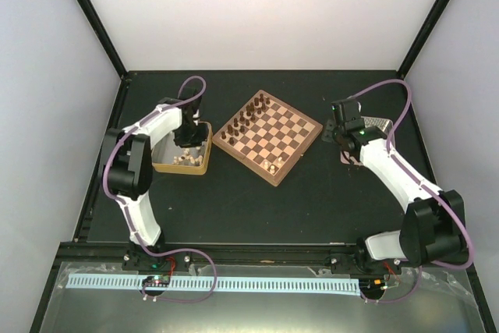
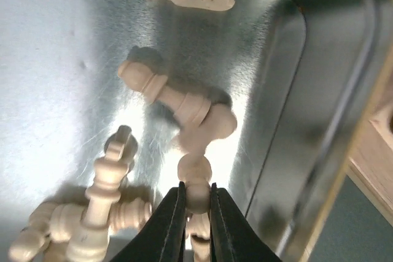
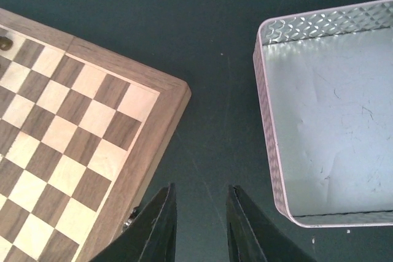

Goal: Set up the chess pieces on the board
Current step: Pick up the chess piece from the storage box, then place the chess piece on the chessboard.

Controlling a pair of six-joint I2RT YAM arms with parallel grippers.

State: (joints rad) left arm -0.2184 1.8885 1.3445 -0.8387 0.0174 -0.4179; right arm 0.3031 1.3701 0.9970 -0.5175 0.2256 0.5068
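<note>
I will next raise the pawn in my left gripper out of the tan tray (image 1: 201, 164), and then I need to lower it next to pale pieces at the near edge of the board.
The board (image 1: 269, 136) lies turned at an angle in the middle of the table. Dark chess pieces (image 1: 251, 112) stand along its far-left edge, and a few pale ones (image 1: 271, 165) at its near edge. My left gripper (image 2: 196, 187) is down in the tan tray (image 1: 201, 164), shut on the round part of a pale chess piece (image 2: 197, 197). Other pale pieces (image 2: 175, 99) lie loose on the tray's shiny floor (image 2: 55, 59). My right gripper (image 3: 199, 191) hangs open over dark table, between the board's corner (image 3: 153, 115) and a silver tray (image 3: 265, 90), with nothing between its fingers.
The silver metal tray (image 1: 377, 124) sits at the right behind my right gripper (image 1: 337, 133). The tan tray's wall (image 2: 319, 121) rises close on the right of my left gripper. Several pale pieces (image 2: 92, 213) are heaped just left of the left fingers.
</note>
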